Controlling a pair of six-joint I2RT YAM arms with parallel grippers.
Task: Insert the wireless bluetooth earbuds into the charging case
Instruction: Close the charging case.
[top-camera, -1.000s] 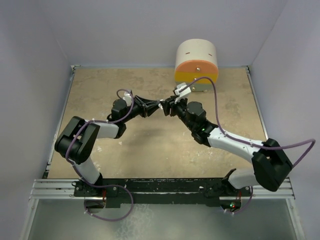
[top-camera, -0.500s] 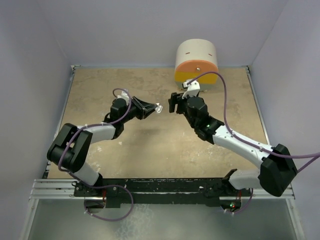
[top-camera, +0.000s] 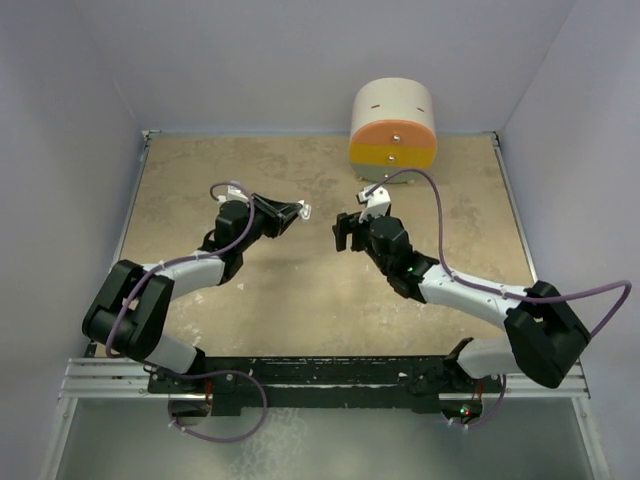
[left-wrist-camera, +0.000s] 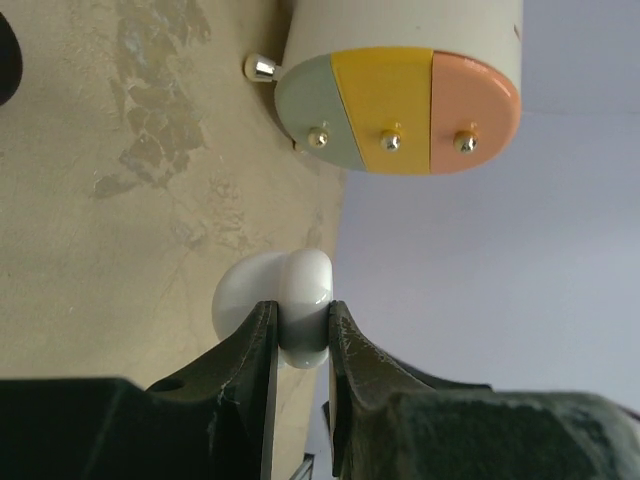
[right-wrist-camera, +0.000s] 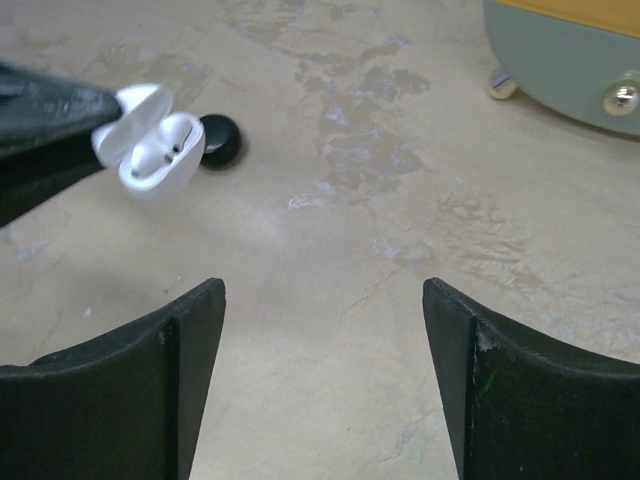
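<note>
I should carry the case (top-camera: 304, 210) to the clear tabletop near the drawer unit, below my left gripper and to its right in the top view, lower it and release it.
The white charging case (left-wrist-camera: 300, 280) is pinched between the fingers of my left gripper (left-wrist-camera: 303, 312), held above the table. In the right wrist view the case (right-wrist-camera: 150, 150) has its lid flipped open, and a white earbud (right-wrist-camera: 150, 162) seems to sit in its well. From above, the left gripper (top-camera: 298, 212) and the case (top-camera: 304, 210) hang left of centre. My right gripper (top-camera: 345, 232) is a short way to its right, apart from it. Its jaws (right-wrist-camera: 322, 290) stand open with only bare table between them.
A white drum-shaped drawer unit (top-camera: 392, 125) with orange, yellow and green fronts stands at the back of the table, also seen from both wrists (left-wrist-camera: 400, 100) (right-wrist-camera: 560, 60). A small black round object (right-wrist-camera: 220, 140) lies on the table behind the case.
The two grippers were together at the case; the right gripper has opened and drawn back to the right, and the left arm has carried the case to the left.
</note>
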